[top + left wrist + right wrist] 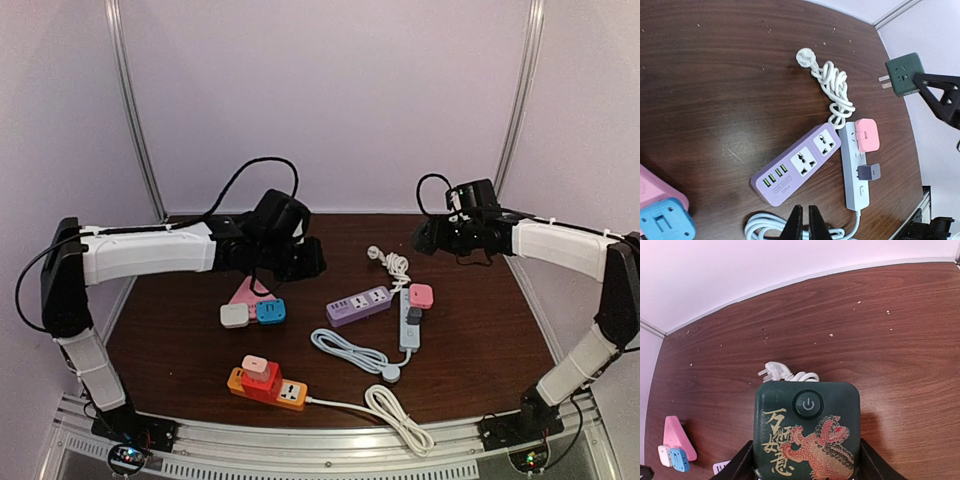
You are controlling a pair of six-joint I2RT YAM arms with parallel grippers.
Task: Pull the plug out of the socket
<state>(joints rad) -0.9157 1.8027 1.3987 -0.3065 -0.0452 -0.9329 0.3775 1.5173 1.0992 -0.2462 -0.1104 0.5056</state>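
My right gripper holds the green plug (903, 74). Next I will turn it and lower it away from the knotted white cable, onto the empty wood beside the cable.
My right gripper (432, 238) is shut on a dark green plug adapter (807, 432) with a power button and a red-and-gold dragon print, and holds it in the air above the far right of the table. In the left wrist view the green plug (903, 74) hangs free with its prongs bare, away from any socket. The purple power strip (358, 304) lies mid-table with its sockets empty (796, 166). My left gripper (300, 262) is shut and empty, hovering over the table with its tips (806, 220) above a white cable coil.
A white power strip (856, 170) carries a pink plug (867, 135) and a grey plug (869, 172). An orange strip (266, 384) with red and pink plugs lies near the front. Pink, white and blue adapters (245, 305) sit at centre left. A knotted white cable (785, 374) lies under the green plug.
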